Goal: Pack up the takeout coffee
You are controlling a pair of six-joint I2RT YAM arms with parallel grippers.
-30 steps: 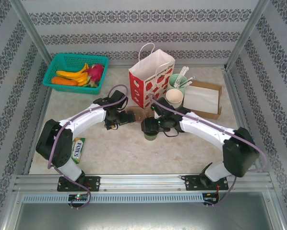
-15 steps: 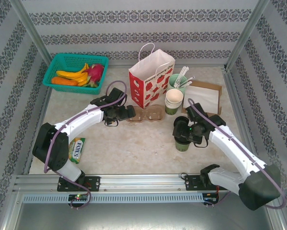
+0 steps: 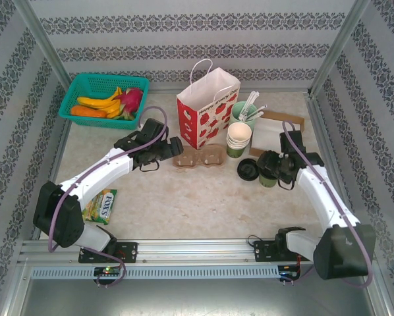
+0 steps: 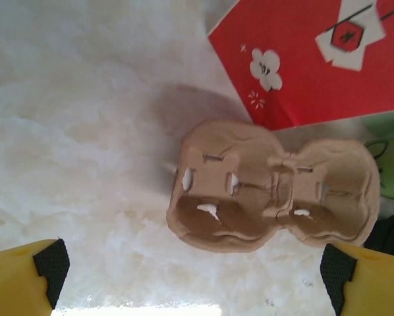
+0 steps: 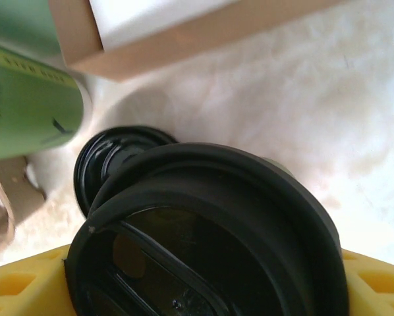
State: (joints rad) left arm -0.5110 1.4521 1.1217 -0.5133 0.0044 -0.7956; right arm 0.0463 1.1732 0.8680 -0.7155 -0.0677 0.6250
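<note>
My right gripper moves outward to the brown box's near corner [image 3: 255,150] [image 5: 111,71] beside the stack of cups next. It releases the coffee there, as the loose lid crowds it here.
The takeout coffee [image 3: 268,179], a dark-green cup under a black lid [image 5: 217,230], is held just above the right of the table in front of the brown box. My right gripper [image 3: 272,171] is shut on it, and its yellow fingers [image 5: 19,283] press either side of the lid. The cup's body is mostly hidden under the lid in the right wrist view. My left gripper [image 3: 173,150] is open just left of a brown cardboard cup carrier [image 3: 198,157], with nothing between its fingers [image 4: 26,280]. Both wells of the carrier [image 4: 269,191] are empty.
A red paper bag [image 3: 207,108] stands behind the carrier. A loose black lid [image 3: 248,169] lies left of the held cup. Nearby are a stack of cups [image 3: 238,138], a mint cup of utensils [image 3: 244,112], a brown box [image 3: 296,125], a fruit basket [image 3: 85,99] and a candy packet [image 3: 103,205].
My right arm has carried the coffee from the table's middle out to the right, beside the brown box. My left gripper has risen a little and stayed open.
</note>
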